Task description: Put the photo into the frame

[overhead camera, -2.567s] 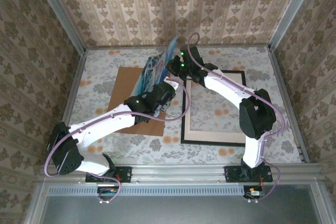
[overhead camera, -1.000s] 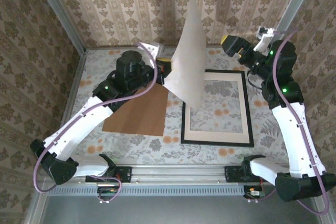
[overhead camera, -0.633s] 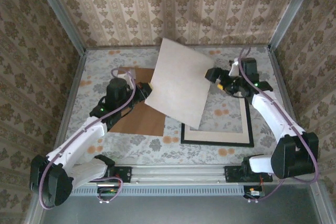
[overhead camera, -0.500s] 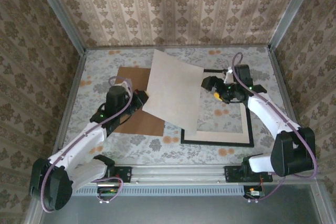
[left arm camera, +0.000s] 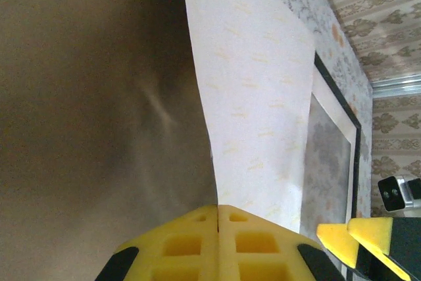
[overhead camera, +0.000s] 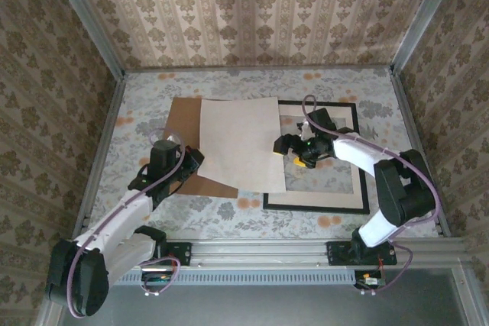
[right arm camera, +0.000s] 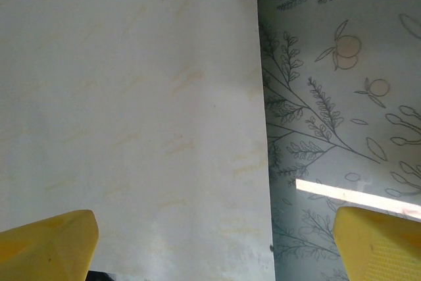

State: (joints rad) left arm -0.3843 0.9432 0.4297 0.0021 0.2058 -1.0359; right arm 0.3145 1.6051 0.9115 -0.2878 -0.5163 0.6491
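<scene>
The fingers of my right gripper are on both sides of the opposite edge, so my left gripper will next stay in place over the brown backing board [overhead camera: 182, 112] and open to let go of the photo's edge [overhead camera: 201, 150].
The photo [overhead camera: 241, 143] lies nearly flat with its plain cream reverse up, its left part over the brown backing board [overhead camera: 182, 112] and its right edge over the frame [overhead camera: 364, 162]. My left gripper [overhead camera: 194, 162] is shut on the photo's left edge; in the left wrist view the yellow fingers [left arm camera: 197, 241] meet on the sheet [left arm camera: 253, 97]. My right gripper [overhead camera: 285, 147] is open at the photo's right edge. In the right wrist view its fingertips [right arm camera: 46, 241] stand wide apart on either side of that edge of the photo [right arm camera: 131, 97], above the frame's glass [right arm camera: 329, 97].
The frame's black edge [left arm camera: 343, 106] and cream mat show in the left wrist view, with the right gripper's yellow fingers [left arm camera: 358, 235] beyond. Patterned cloth covers the table [overhead camera: 145, 82]. Metal rails and wallpapered walls [overhead camera: 252, 5] close it in.
The photo has come down from a tilted, raised pose to almost flat and shifted left and nearer. Both grippers have moved lower and toward the near side with it.
</scene>
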